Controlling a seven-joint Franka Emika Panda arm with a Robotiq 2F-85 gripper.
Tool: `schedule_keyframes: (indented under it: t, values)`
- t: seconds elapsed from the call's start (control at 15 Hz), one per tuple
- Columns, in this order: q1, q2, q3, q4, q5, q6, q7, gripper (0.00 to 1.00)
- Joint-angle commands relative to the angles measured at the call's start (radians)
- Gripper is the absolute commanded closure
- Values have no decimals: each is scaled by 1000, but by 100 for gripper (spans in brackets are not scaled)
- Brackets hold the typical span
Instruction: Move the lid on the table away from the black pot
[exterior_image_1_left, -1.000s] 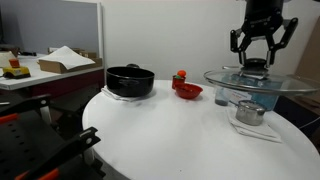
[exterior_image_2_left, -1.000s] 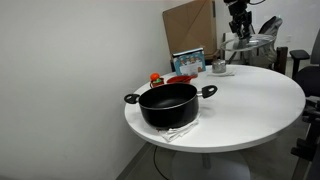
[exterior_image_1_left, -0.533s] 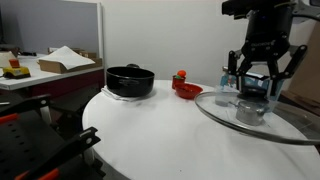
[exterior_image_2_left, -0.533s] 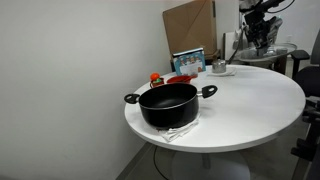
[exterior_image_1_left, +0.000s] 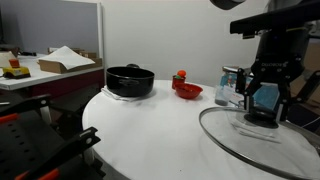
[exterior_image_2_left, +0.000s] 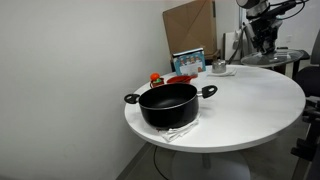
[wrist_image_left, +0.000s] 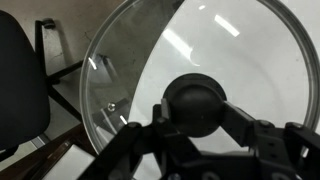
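Note:
The lid's glass (wrist_image_left: 200, 40) sticks out over the table's edge, so next the robot's gripper needs to move in from that edge and down, put the lid on the bare white table and let go of the lid's knob.
The lid (exterior_image_1_left: 228, 138) is a large clear glass disc with a black centre knob (wrist_image_left: 196, 98). My gripper (exterior_image_1_left: 263, 112) is shut on that knob and holds the lid level and low over the near right part of the round white table (exterior_image_1_left: 150, 130). In the wrist view the gripper (wrist_image_left: 196, 112) has a finger on each side of the knob, and the glass (wrist_image_left: 200, 40) reaches past the table's edge. The black pot (exterior_image_1_left: 130, 81) stands far off on the opposite side of the table. It also shows in an exterior view (exterior_image_2_left: 170, 104), where the gripper (exterior_image_2_left: 263, 35) is at the far side.
A red bowl (exterior_image_1_left: 187, 90) and a small red cup (exterior_image_1_left: 181, 75) stand between the pot and the lid. A steel cup (exterior_image_2_left: 218, 66) sits near the table's far edge. A desk with papers (exterior_image_1_left: 60, 62) is behind. A black chair (wrist_image_left: 20, 80) stands beside the table.
My gripper has carried the lid down and toward the table's near right edge, farther from the black pot. The pot and bowl have not moved.

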Motion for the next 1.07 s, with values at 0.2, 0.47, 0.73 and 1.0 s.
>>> schedule_keyframes:
  t: [0.2,0.47,0.73,1.0]
  values:
    - [7,134,12,122,18,9,17,74]
    - [7,214,21,199,24,-8,23,74]
    - [8,265,30,254,25,-15,17,74]
    - [14,288,38,273,19,-16,8,74]
